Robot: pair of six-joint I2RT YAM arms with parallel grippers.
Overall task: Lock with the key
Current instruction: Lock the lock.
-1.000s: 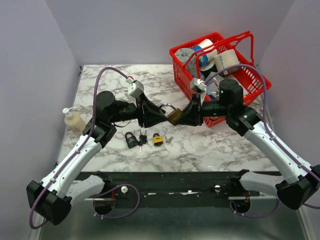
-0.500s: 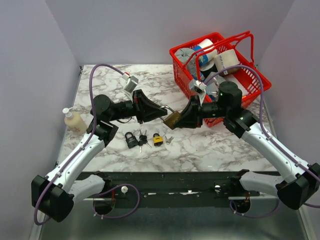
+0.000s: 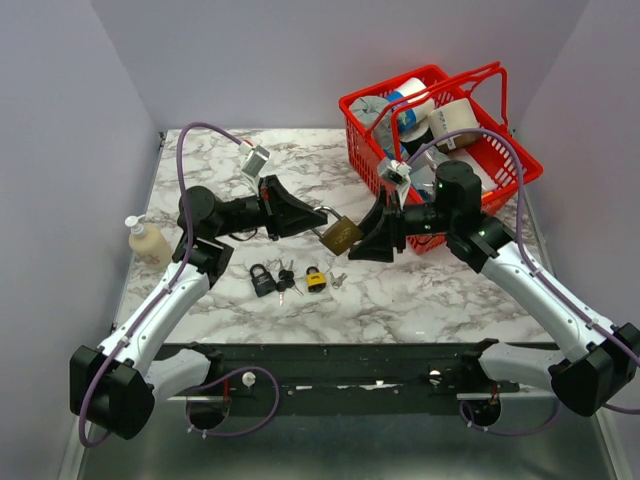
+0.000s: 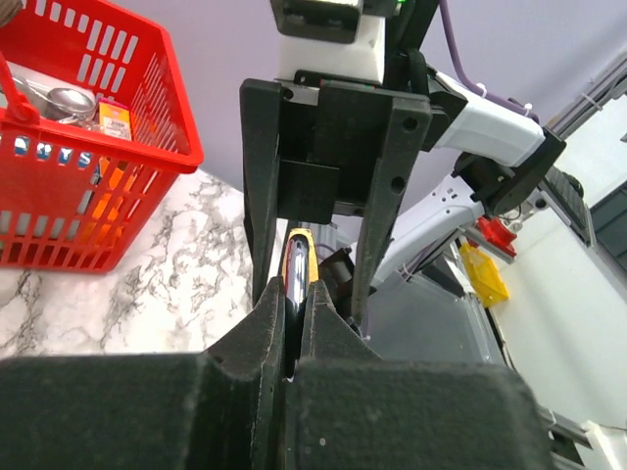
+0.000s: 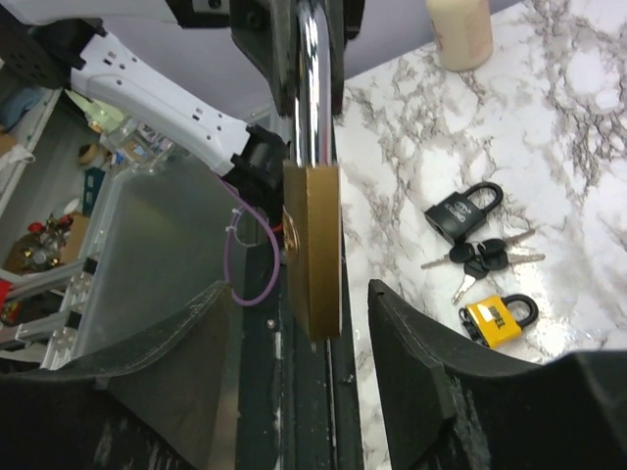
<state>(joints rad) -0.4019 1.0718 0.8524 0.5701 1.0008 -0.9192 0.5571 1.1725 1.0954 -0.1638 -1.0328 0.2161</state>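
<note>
The marble (image 3: 368,284) beside the loose key is clear, so my left gripper should lower the padlock there, toward the right in the top view, and release it.
A brass padlock (image 3: 341,236) with a steel shackle hangs in the air between both arms. My left gripper (image 3: 318,216) is shut on the shackle (image 4: 294,279), seen edge-on between its pads in the left wrist view. My right gripper (image 3: 368,238) is open, with its fingers (image 5: 411,352) standing apart on either side of the brass body (image 5: 312,250) without touching it. A bunch of black-headed keys (image 3: 286,277) lies on the marble table (image 3: 420,290) below, also in the right wrist view (image 5: 480,259).
A black padlock (image 3: 263,279) and a small yellow padlock (image 3: 316,278) lie beside the keys, with a loose key (image 3: 338,280) to their right. A red basket (image 3: 440,130) of items stands at the back right. A soap bottle (image 3: 147,240) stands at the left edge.
My right gripper has opened and let go of the brass padlock's body. My left gripper has drawn back to the left with the shackle, and the padlock now hangs from it alone.
</note>
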